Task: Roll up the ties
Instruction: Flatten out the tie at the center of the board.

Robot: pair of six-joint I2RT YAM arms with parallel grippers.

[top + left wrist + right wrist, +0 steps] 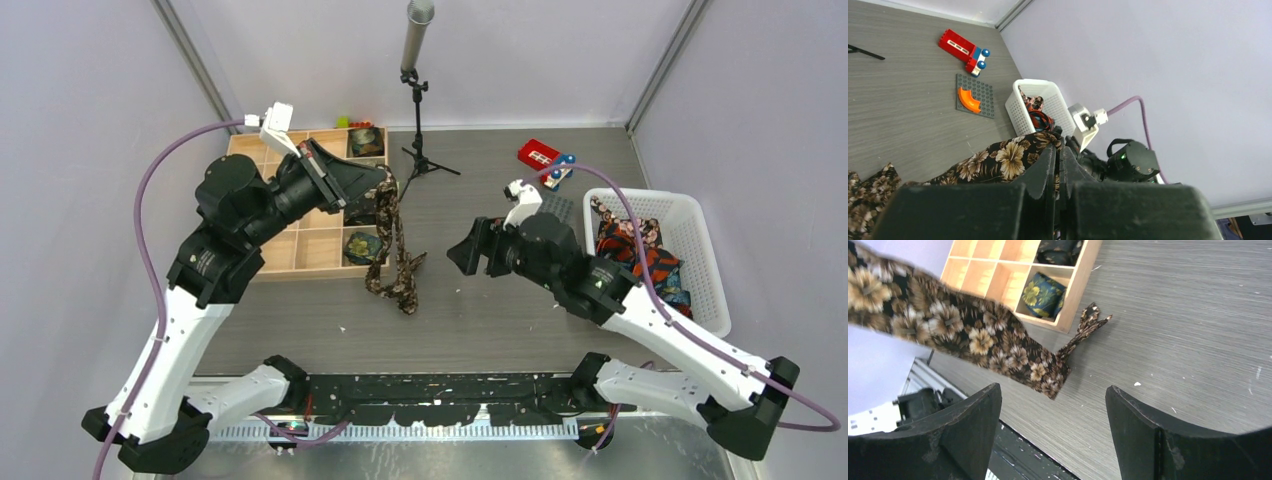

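Note:
The tie's crumpled lower end [404,296] [1052,376] lies below and to my right gripper's left in the top view, and the gripper's open fingers come down onto it next.
A dark brown floral tie [392,240] hangs from my left gripper [378,192], which is shut on its upper end above the table. Its lower end lies crumpled on the table. In the left wrist view the tie [998,160] drapes over the closed fingers [1045,167]. In the right wrist view the tie [973,340] crosses the upper left. My right gripper [465,252] is open and empty, right of the tie's lower end and apart from it. More ties [640,250] lie in the white basket [700,235]. Rolled ties [362,245] sit in the wooden box [300,250].
A microphone stand [418,150] stands behind the tie. A red toy truck [540,157] and a grey baseplate [558,205] lie at the back right. The wooden compartment box is at the left, the basket at the right edge.

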